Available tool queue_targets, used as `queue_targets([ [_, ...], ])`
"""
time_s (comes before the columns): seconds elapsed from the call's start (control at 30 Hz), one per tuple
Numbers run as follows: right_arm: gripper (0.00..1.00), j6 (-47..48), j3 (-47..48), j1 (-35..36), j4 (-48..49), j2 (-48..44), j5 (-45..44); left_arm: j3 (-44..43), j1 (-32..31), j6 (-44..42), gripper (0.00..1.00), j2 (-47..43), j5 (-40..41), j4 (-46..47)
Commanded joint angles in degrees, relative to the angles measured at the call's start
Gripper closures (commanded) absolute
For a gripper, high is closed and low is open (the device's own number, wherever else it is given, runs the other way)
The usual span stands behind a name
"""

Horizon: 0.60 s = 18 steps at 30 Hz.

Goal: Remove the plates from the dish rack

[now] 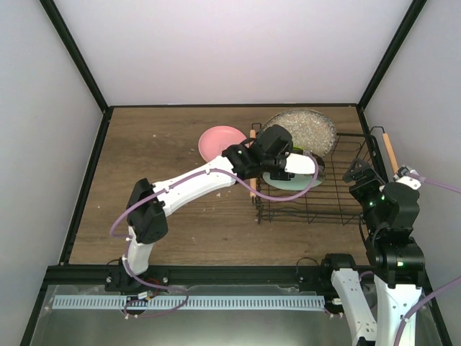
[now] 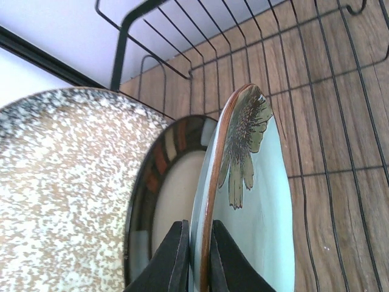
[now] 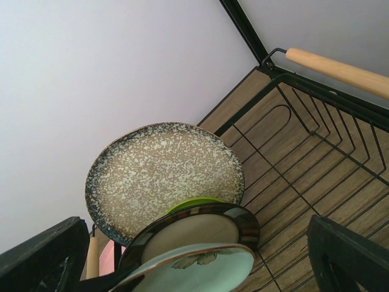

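I will next lift the mint plate across with my left gripper, lower it and let it go, because there is bare tabletop past the pink plate (image 1: 220, 142), to the gripper's left in the top view.
The black wire dish rack (image 1: 338, 215) stands at the right of the table. In it stand the speckled grey plate (image 1: 306, 128), the lime green plate (image 3: 196, 204) and the cream plate with dark brown rim (image 3: 200, 234); the mint flower plate (image 1: 285, 182) is held by my left gripper. My left gripper (image 1: 282, 164) is above the rack and is shut on the mint plate's brown rim (image 2: 209, 201), one finger on each face (image 2: 197, 230). The pink plate (image 1: 220, 142) lies on the table left of the rack. My right gripper (image 1: 362, 173) hovers open and empty over the rack's right side (image 3: 200, 246). The pale orange plate is out of view.
The rack has wooden rod handles on its left (image 1: 253, 140) and right (image 1: 390, 150) sides. The right part of the rack floor (image 3: 316, 182) holds no plates. Black frame posts and white walls border the wooden table (image 1: 166, 144).
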<state>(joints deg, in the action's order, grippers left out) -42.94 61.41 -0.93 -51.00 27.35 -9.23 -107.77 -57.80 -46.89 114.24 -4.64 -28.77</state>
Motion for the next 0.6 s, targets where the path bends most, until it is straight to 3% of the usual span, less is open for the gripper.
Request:
queue_targets([
  [0.0, 0.00, -1.1, 0.7, 0.6, -0.1, -0.8, -0.7, -5.1, -0.6, 2.4, 0.96, -3.8, -0.3, 4.5],
  [0.33, 0.00, -3.0, -0.3, 0.5, -0.2, -2.0, -1.0, -18.0, 0.8, 12.0, 0.96, -8.2, -4.1, 4.9],
  [0.57, 0.00, -5.0, -3.6, 0.5, 1.6, -2.1, 1.7, -18.9, 9.8, 26.8, 0.96, -17.3, -8.2, 10.6],
])
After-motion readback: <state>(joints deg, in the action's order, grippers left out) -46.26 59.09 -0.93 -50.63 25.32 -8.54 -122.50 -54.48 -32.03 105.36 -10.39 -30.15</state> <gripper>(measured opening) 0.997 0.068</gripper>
